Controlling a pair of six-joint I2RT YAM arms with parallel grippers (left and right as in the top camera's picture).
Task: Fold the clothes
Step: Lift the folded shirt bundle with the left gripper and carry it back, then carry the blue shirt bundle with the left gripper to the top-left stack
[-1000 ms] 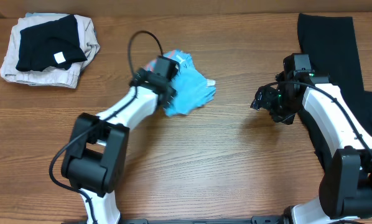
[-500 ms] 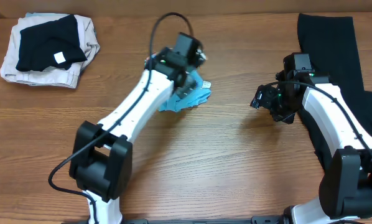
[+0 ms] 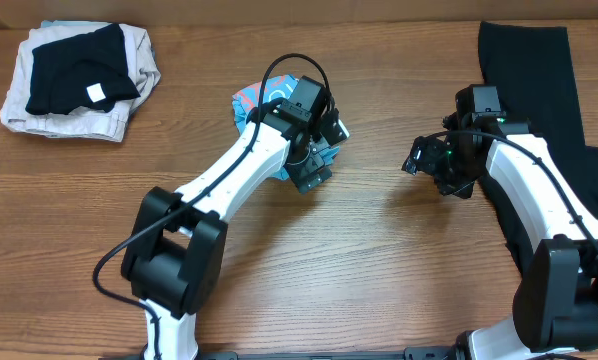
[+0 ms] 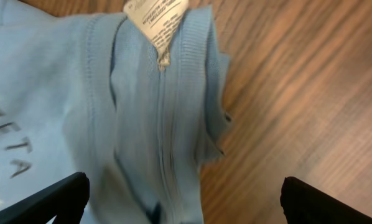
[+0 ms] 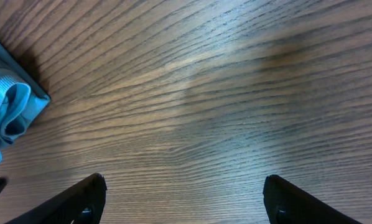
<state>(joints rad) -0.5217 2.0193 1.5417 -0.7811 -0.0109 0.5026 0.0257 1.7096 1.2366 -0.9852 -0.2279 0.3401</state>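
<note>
My left gripper is above the edge of the T-shirt's collar, which lies between both fingers, so next I will lower it, fingers spread, onto the collar beside the label.
The light blue T-shirt lies bunched in a small heap at the table's middle, mostly under my left arm. In the left wrist view its collar with a white label and grey lettering shows close up. My left gripper is open, its fingers spread wide over the shirt's edge and bare wood. My right gripper is open and empty over bare table, right of the shirt. A corner of the shirt shows in the right wrist view. The long black garment lies flat at the right edge.
A folded stack, a black piece on a beige piece, sits at the back left corner. The wooden table shows bare between the two arms and in front.
My left arm has swung right and nearer across the blue shirt, which is now bunched more compactly under it. The right arm has not moved.
</note>
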